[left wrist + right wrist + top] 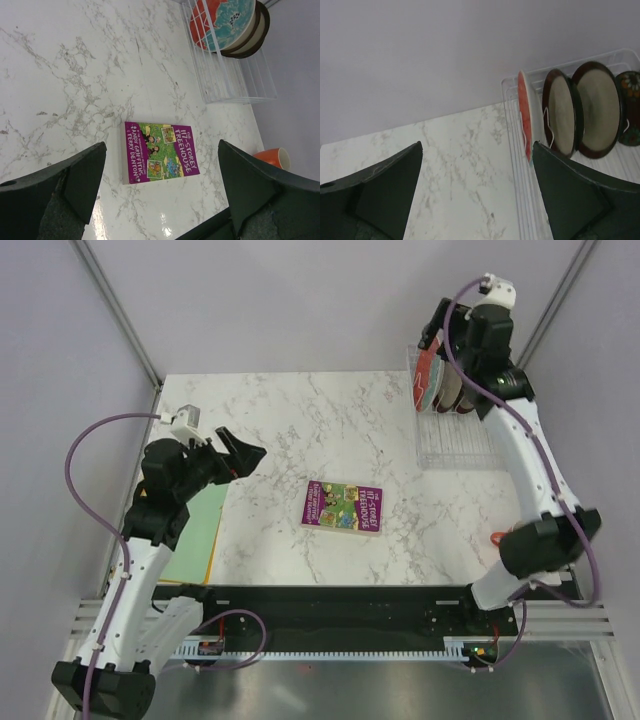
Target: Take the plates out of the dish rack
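The coral-red plate stands edge-on at the end of the row. My right gripper will next lower its open fingers astride that plate's rim at the rack's far end.
The clear dish rack (pixel 455 440) stands at the table's far right. Plates stand upright in its far end (pixel 437 385). The right wrist view shows the coral-red plate (pixel 524 115) edge-on at the rack's left end, then two dark brown plates with cream faces (pixel 562 112) (pixel 597 107), and part of a dark patterned plate (pixel 630 115) at the frame edge. My right gripper (pixel 432 332) (pixel 477 145) is open and empty, raised above the plates. My left gripper (pixel 245 452) (pixel 161 145) is open and empty over the table's left side. The left wrist view shows the rack (pixel 235 80) and the coral plate's teal centre (pixel 227 17).
A purple book (pixel 342 507) (pixel 160 151) lies flat mid-table. A small orange cup (pixel 272 157) sits at the near right, mostly hidden behind the right arm in the top view (pixel 497 538). A green mat (pixel 195 535) lies at the left edge. Grey walls close the back and sides.
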Tool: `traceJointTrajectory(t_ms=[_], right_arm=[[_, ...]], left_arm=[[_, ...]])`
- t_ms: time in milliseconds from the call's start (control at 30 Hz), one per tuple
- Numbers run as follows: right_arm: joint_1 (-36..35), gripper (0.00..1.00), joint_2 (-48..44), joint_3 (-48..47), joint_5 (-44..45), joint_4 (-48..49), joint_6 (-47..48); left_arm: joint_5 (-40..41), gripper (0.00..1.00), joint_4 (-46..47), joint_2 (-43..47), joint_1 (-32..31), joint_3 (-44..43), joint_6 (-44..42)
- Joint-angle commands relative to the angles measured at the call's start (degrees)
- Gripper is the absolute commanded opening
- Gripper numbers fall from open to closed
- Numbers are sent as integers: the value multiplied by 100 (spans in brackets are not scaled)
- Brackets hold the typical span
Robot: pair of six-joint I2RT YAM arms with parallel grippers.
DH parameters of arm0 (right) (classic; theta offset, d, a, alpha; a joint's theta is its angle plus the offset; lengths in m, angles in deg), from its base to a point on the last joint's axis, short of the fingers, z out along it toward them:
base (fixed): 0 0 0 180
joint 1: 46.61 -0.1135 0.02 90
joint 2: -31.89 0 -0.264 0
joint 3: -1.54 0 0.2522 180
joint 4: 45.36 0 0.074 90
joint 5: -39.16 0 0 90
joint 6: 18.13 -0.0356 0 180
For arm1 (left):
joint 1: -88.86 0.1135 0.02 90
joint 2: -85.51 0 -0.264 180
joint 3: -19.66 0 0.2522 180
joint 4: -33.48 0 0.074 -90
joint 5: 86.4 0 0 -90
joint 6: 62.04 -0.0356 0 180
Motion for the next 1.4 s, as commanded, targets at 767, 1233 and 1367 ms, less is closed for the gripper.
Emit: traceJointTrajectory(t_ms=[767,1233,1367], right_arm=[[33,91,4478,-3725,2373,-1422,1795],[77,12,4812,-3796,2250,-1326,1892],[50,1,4637,-3717,2486,-1212,1962]], left_arm=[[-601,98,571,-1236,7,-72,-406],[-611,96,632,-1192,7,244,-389],[-602,95,641,-1192,7,280,-362]])
